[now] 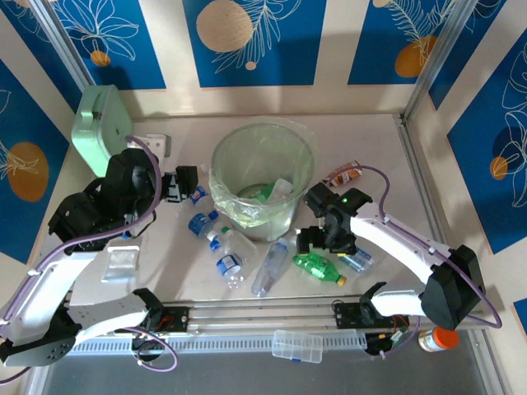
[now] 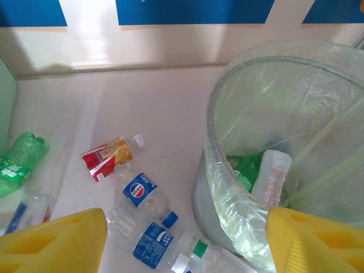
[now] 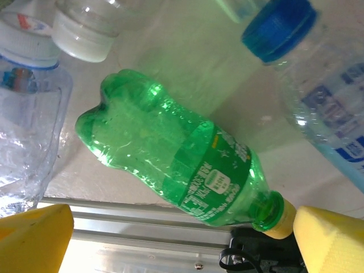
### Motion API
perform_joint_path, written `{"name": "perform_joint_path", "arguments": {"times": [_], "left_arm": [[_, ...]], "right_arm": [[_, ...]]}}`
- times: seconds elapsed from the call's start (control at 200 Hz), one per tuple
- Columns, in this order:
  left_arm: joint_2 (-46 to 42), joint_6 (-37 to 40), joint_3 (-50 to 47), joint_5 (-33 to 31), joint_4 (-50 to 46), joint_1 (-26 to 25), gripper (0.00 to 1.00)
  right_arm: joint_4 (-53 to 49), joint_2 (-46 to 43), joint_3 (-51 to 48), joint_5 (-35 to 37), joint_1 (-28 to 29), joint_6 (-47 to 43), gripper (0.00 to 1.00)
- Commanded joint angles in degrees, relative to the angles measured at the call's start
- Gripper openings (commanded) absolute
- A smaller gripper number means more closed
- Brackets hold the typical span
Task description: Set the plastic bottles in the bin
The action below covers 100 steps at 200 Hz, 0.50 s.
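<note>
My open right gripper will next go down and close on the base end of the green bottle, free on the tabletop beneath it.
The bin stands mid-table, lined with a clear bag; a clear bottle and a green one lie inside. My left gripper hovers open just left of the bin, its yellow fingertips wide apart above a Pepsi-labelled bottle and a blue-labelled bottle. My right gripper is open over a green bottle with a yellow cap, which lies on the table by the front rail, not gripped. More clear bottles lie in front of the bin.
A mint-green case stands at the back left. A red and yellow bottle lies right of the bin. On the near ledge are a flat clear box and an orange-lidded jar. The metal rail runs along the front.
</note>
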Motion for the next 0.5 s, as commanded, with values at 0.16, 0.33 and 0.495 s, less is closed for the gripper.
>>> {"name": "perform_joint_path", "arguments": {"times": [0.16,0.33,0.495], "left_arm": [[-3.10,1.68,-1.73,-2.40,1.28,0.37,0.74],[-3.17,1.16,-2.63,-1.01,1.49,0.43,0.74],[-3.20,0.74,-2.90,-0.37,1.63,0.44,0.74]], "right_arm": [[2.44,3.00,-3.50,-1.85,2.70,3.39,0.99],[5.06,4.30,-5.04,-1.76,3.64,4.07,0.99],[7.08,6.72,-5.34,-2.29,4.46,3.40,0.99]]}}
